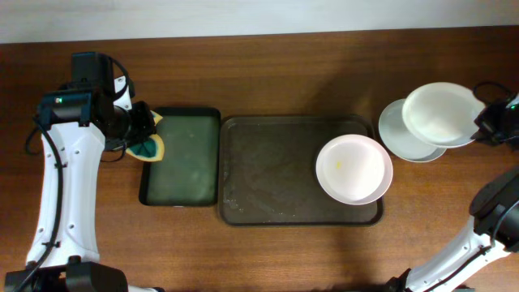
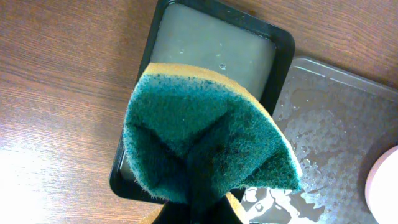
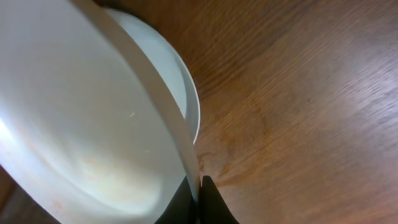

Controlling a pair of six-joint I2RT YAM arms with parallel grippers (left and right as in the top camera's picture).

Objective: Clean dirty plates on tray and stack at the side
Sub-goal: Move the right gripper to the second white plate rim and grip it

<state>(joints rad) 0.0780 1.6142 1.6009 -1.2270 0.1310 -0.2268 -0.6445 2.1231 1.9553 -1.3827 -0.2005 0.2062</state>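
Note:
My right gripper will next move toward the brown tray and then lower the white plate, because the held white plate covers only part of that lower plate [image 1: 410, 131] [image 3: 163, 64].
The dark brown tray [image 1: 268, 174] lies mid-table, wet, and shows in the left wrist view [image 2: 336, 130]. A pale pink plate [image 1: 353, 168] with a small yellow smear sits on the tray's right end. My right gripper [image 1: 480, 128] is shut on the rim of a white plate [image 1: 438, 113], held tilted above another pale plate [image 1: 397, 134] lying on the table at the right. In the right wrist view the held plate [image 3: 81, 124] fills the left, the lower plate [image 3: 177, 81] behind it. My left gripper [image 1: 144, 134] is shut on a green and yellow sponge [image 2: 205, 137].
A narrower black-rimmed greenish tray [image 1: 182, 158] holding liquid lies left of the brown tray; the sponge hangs over its left edge. Bare wooden table [image 1: 268, 81] surrounds both trays. The pink plate's edge shows at the far right of the left wrist view [image 2: 385, 193].

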